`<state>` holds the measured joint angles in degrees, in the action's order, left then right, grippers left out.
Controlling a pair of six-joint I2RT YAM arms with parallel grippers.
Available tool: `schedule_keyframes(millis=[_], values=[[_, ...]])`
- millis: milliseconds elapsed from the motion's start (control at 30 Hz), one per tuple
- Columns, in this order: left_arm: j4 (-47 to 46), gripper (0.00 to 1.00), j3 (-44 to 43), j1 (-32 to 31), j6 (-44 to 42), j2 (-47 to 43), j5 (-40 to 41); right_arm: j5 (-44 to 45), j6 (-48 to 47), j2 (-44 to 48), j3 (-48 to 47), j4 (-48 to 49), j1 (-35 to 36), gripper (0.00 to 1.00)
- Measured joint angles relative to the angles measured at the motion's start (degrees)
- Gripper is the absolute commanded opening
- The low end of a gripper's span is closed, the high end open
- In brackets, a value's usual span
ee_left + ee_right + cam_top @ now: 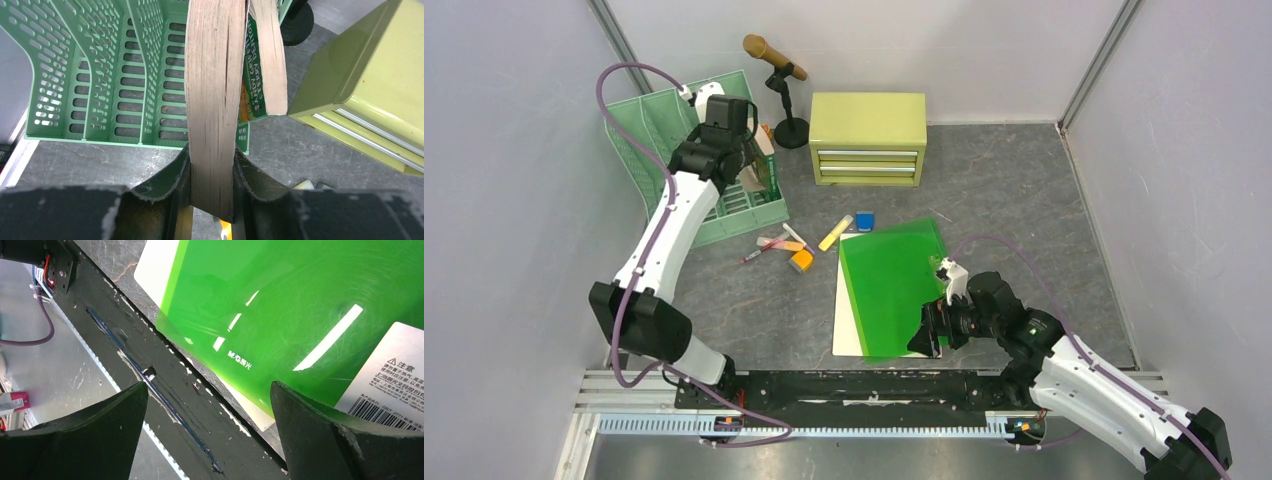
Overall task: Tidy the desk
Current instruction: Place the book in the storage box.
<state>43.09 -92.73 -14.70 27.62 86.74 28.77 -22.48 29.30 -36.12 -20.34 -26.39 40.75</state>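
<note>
My left gripper is holding the thick book [212, 90] and will next lower it into the rack's end slot [173, 107] beside the second book and let go, since the rack's bottom shows open there.
On the dark grey desk [1004, 200] stands a green file rack [664, 120] at the back left. My left gripper [749, 175] hangs over the rack's right end, shut on a thick book [212, 90] held by its page edges; the jaws [211, 165] press both sides of it. A second book [267, 60] with an orange and green cover leans in the rack [100, 75] beside it. My right gripper [929, 335] stands open at the near edge of a green folder [894, 285], fingers wide [210, 387], nothing between them. White paper [157, 265] lies under the folder [300, 305].
A yellow-green two-drawer cabinet [869, 138] stands at the back centre, with a microphone on a black stand [776, 60] left of it. Pens, a yellow marker [835, 233], an orange item [801, 261] and a blue item [864, 221] lie scattered mid-desk. Pale walls enclose the sides.
</note>
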Motion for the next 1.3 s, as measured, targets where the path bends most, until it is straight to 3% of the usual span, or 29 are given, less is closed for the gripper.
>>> schedule_keyframes(millis=[467,733,1000,1167,1300], values=[[-3.43,0.02,-0.26,0.94,1.70,7.67,-0.44,-0.24,0.09,0.20,1.42,-0.22,0.00,0.98],[-3.58,0.11,-1.09,2.01,1.68,11.50,-1.18,-0.44,0.20,0.07,1.42,-0.24,0.00,0.98],[-3.85,0.49,-1.29,2.73,1.11,12.02,-2.40,-0.52,0.68,0.20,1.53,-0.22,0.00,0.98],[-6.12,0.80,-2.97,3.39,0.11,12.04,-4.46,-0.85,0.94,-0.28,1.53,-0.09,0.00,0.98],[-7.74,0.96,-3.28,3.63,-0.20,11.58,-5.79,-1.27,1.01,-0.79,1.53,0.02,0.00,0.98]])
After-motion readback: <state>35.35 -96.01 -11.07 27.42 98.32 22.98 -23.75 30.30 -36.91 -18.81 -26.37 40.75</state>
